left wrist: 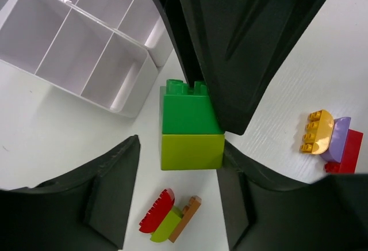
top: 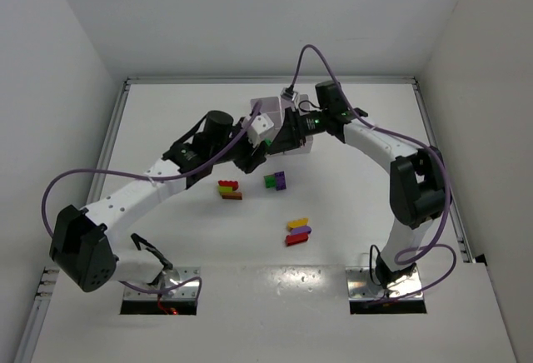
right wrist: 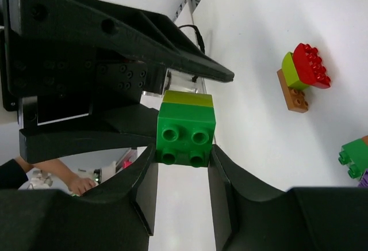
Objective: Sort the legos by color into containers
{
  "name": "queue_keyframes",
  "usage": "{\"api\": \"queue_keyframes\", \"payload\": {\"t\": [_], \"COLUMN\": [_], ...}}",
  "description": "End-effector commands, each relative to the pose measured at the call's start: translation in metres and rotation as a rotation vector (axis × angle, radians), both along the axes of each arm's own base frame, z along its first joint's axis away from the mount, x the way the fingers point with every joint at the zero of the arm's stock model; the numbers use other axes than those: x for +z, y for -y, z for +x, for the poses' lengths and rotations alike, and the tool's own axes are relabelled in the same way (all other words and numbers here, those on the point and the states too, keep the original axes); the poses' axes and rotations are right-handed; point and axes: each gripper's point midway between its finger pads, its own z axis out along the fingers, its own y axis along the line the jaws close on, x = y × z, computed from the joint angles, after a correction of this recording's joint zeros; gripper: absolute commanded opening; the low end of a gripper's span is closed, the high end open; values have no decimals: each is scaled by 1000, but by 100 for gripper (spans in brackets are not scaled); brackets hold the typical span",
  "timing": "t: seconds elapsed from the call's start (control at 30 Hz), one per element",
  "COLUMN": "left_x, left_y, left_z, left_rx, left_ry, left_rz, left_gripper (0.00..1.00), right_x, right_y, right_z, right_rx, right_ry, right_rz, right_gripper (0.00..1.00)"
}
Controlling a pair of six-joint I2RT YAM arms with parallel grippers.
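I need to carry the green brick (right wrist: 186, 129) with my right gripper to the left in the top view and down beside the loose green brick. I need to release it there because the colors match.
A green brick (right wrist: 186, 129) is stacked on a lime brick (left wrist: 192, 152), and the pair hangs above the table between both grippers. My right gripper (right wrist: 183, 154) is shut on the green brick's sides. My left gripper (left wrist: 181, 150) is open around the lime brick: its right finger (left wrist: 241, 187) touches the brick and its left finger (left wrist: 112, 182) stands apart from it. In the top view the left gripper (top: 252, 156) and right gripper (top: 281, 140) meet just in front of the white compartment tray (top: 265, 110), and the stack is mostly hidden there. The tray (left wrist: 86, 49) shows empty cells.
A red, lime and brown brick cluster (top: 228, 189) lies on the table left of centre; it also shows below my left jaws (left wrist: 167, 216). A green and purple pair (top: 276, 181) lies mid-table. A yellow, purple and red cluster (top: 297, 231) lies nearer the bases.
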Motion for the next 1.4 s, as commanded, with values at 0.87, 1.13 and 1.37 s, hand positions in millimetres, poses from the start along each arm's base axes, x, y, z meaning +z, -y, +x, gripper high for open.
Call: {"api": "queue_keyframes", "payload": {"t": [0.87, 1.13, 1.37], "left_x": [-15, -57, -92], "left_y": [-124, -184, -216], "left_z": [-53, -55, -57], "left_rx": [216, 361, 355], "left_ry": [80, -136, -322], "left_rz": [168, 329, 344], "left_gripper": [24, 24, 32], "right_x": [20, -71, -125], "right_y": [-61, -119, -127], "right_z": [65, 91, 97], "right_rx": [-45, -78, -88], "right_ry": [263, 417, 429], "right_rz": [-91, -402, -529], "right_gripper": [0, 0, 0]}}
